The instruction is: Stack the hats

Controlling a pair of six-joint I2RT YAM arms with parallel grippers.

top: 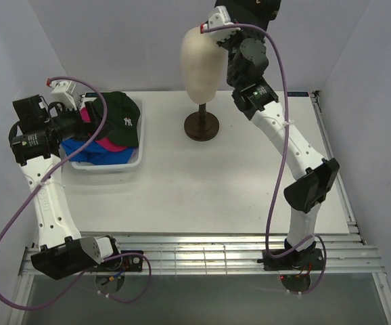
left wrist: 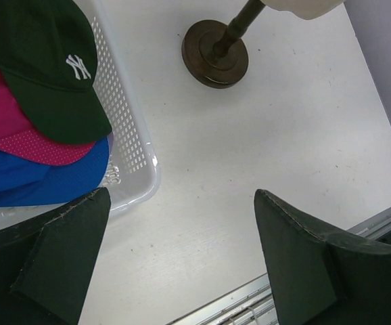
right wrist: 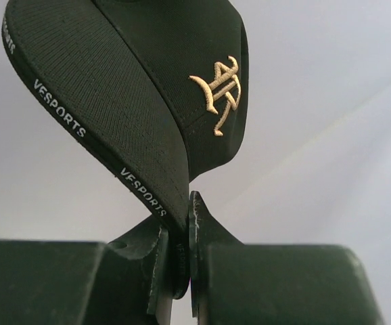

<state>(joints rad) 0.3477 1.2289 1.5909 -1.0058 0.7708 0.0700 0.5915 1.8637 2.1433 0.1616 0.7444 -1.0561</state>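
Next, my right gripper will go left in the top view to the mannequin head's bare top (top: 197, 39) below, lower the black cap over it and release.
My right gripper (right wrist: 187, 203) is shut on the brim edge of a black cap (right wrist: 148, 88) with a gold logo and holds it high in the air. In the top view that gripper is just right of the mannequin head, and the cap is cut off by the top edge. A dark green NY cap (top: 122, 118) lies on top of a magenta cap (top: 114, 145) and a bright blue cap (top: 95, 156) in the white basket (top: 107, 167). They also show in the left wrist view: green (left wrist: 47, 68), magenta (left wrist: 13, 125), blue (left wrist: 40, 179). My left gripper (left wrist: 182, 196) is open and empty, raised by the basket's near corner.
The cream mannequin head (top: 202, 64) stands on its brown stand (top: 201, 126) at the back middle of the white table (top: 209, 189); the stand's base also shows in the left wrist view (left wrist: 214, 54). The basket lies beneath and to the right of my left gripper. Walls close in on both sides.
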